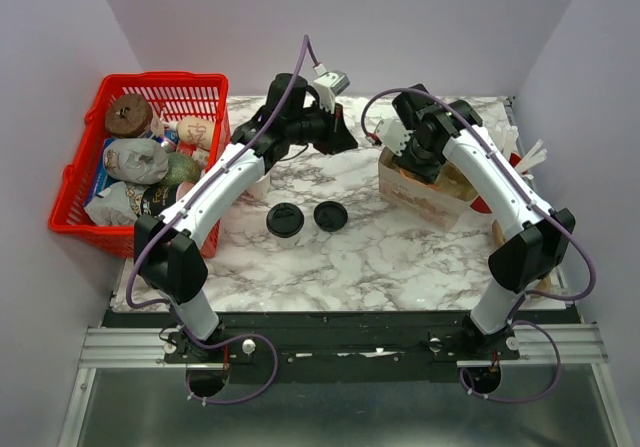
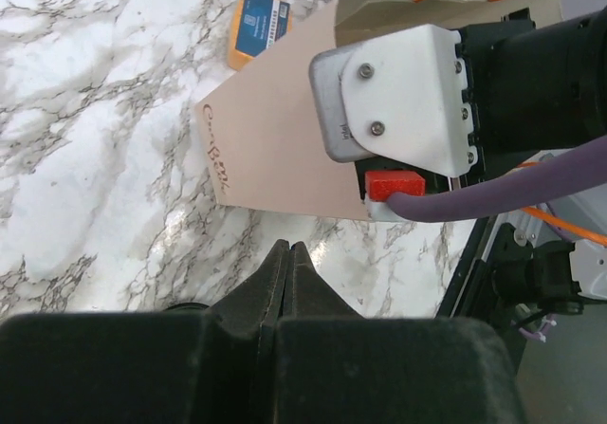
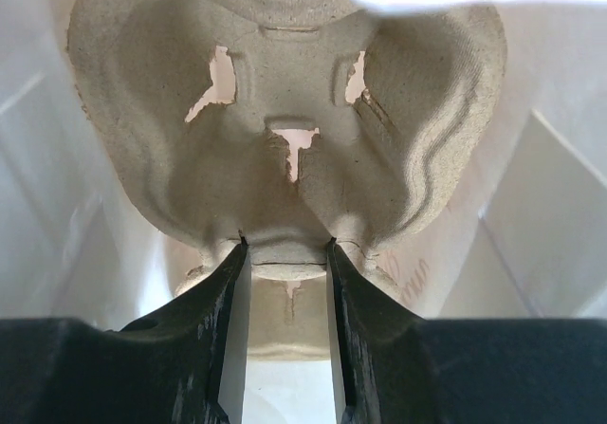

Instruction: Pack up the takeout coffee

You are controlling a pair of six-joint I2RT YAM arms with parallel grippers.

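Note:
The right gripper stays down inside the brown paper bag next and spreads its fingers to release the middle ridge (image 3: 287, 250), which sits between the fingers' ends.
The takeout coffee (image 1: 285, 219), a small whitish cup with a round black lid, stands on the marble table (image 1: 380, 257) near the middle. A brown paper bag (image 1: 432, 199) stands at the right; it also shows in the left wrist view (image 2: 275, 139). My right gripper (image 1: 422, 157) reaches down into the bag. In the right wrist view it (image 3: 285, 251) is shut on the middle ridge of a grey pulp cup carrier (image 3: 285, 92) inside the bag. My left gripper (image 1: 345, 135) hovers left of the bag, shut and empty (image 2: 289, 249).
A loose flat black lid (image 1: 331, 216) lies right of the coffee. A red basket (image 1: 205, 89) with several food items stands at the far left. A yellow and blue packet (image 2: 256, 26) lies behind the bag. Red and white items (image 1: 515, 162) sit at the right edge.

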